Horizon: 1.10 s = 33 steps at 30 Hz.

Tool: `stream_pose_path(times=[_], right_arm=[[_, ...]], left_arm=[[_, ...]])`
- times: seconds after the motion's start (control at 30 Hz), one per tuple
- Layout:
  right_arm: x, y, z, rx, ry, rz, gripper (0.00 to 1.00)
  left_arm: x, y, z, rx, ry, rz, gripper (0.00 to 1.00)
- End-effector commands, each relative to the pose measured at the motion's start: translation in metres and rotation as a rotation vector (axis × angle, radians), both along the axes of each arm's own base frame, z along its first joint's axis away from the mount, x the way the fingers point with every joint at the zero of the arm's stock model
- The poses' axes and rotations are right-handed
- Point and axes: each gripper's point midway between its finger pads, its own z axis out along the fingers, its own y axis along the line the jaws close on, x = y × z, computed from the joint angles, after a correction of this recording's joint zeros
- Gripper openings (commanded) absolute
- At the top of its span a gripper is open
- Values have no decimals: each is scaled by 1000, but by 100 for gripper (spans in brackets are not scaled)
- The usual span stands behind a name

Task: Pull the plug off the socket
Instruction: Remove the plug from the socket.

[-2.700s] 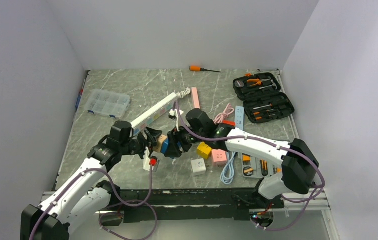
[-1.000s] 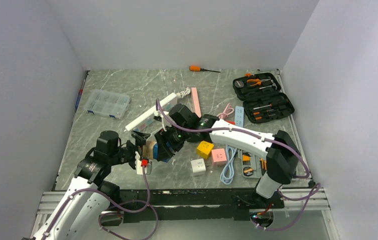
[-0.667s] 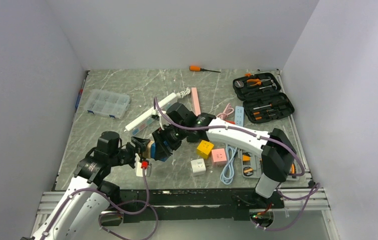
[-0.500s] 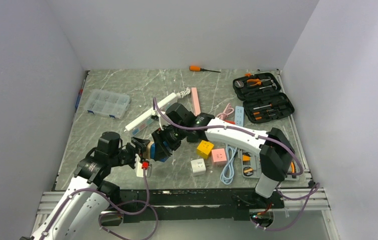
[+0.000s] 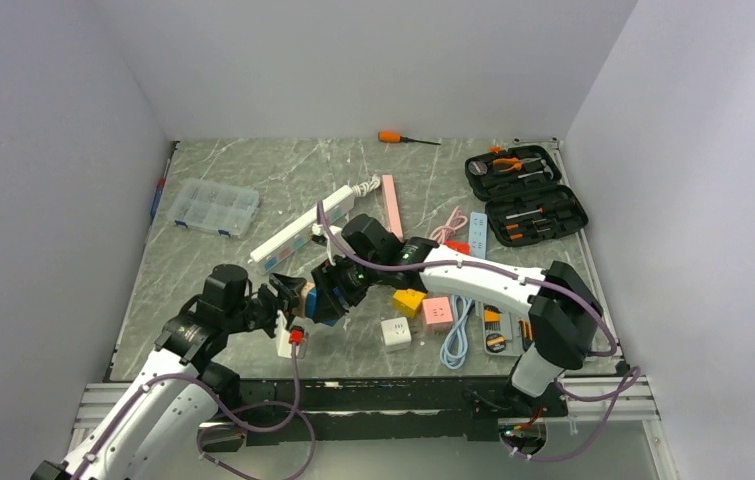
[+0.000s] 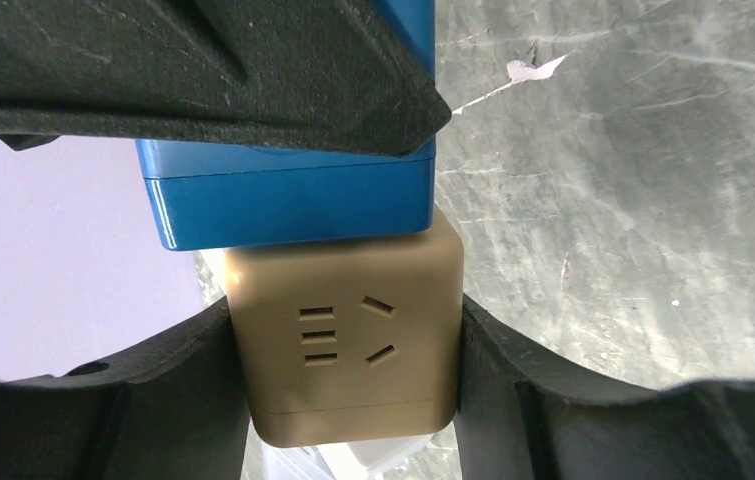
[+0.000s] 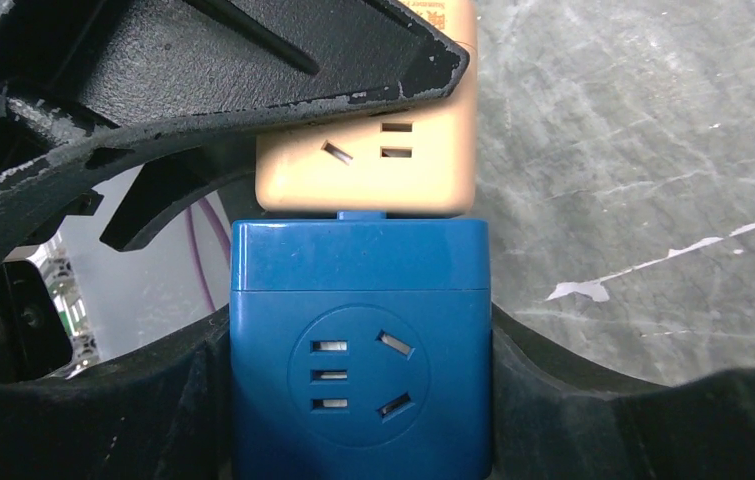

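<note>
I need to pull off the clamped tan cube next with my right gripper, then lower it to release the blue cube, because the tabletop by the yellow cube is below my right gripper.
Two cube adapters are joined face to face above the table. In the right wrist view, the blue plug cube (image 7: 358, 360) sits between my right gripper (image 7: 358, 390) fingers, gripped on both sides. A short blue stub links it to the tan socket cube (image 7: 373, 160). In the left wrist view, my left gripper (image 6: 345, 370) is shut on the tan socket cube (image 6: 345, 335), with the blue cube (image 6: 288, 205) pressed against its top. From above, the left gripper (image 5: 291, 293) and right gripper (image 5: 331, 295) meet at the tan cube (image 5: 305, 290) and blue cube (image 5: 337, 306).
A white power strip (image 5: 303, 228) and a clear organiser box (image 5: 215, 207) lie behind. Yellow (image 5: 408, 298), pink (image 5: 438, 312) and white (image 5: 395, 332) cubes sit right of the grippers beside a light blue cable (image 5: 456, 340). An open tool case (image 5: 526, 195) is far right. A white mount with a red cable plug is fixed to my left gripper.
My left gripper's jaws have closed onto the tan cube. Both grippers, with the joined cubes, have shifted to the left, then slightly back to the right.
</note>
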Motion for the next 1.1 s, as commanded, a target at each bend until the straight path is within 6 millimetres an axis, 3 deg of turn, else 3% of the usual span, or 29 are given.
stream_pose_path(times=[0.0, 0.2, 0.57, 0.63, 0.8, 1.07], right_arm=[[-25, -16, 18, 50, 8, 54, 0], [-34, -34, 0, 8, 23, 41, 0], [-43, -59, -11, -37, 21, 25, 0], [-44, -62, -12, -43, 22, 25, 0], [-49, -69, -14, -50, 31, 21, 0], [-52, -80, -20, -66, 26, -4, 0]], left_arm=[[32, 33, -13, 163, -75, 160, 0], [42, 51, -26, 258, -62, 236, 0], [46, 74, -51, 390, -5, 316, 0], [48, 75, -49, 390, -9, 326, 6], [53, 83, -51, 419, -2, 374, 31], [53, 82, -47, 386, -7, 376, 31]])
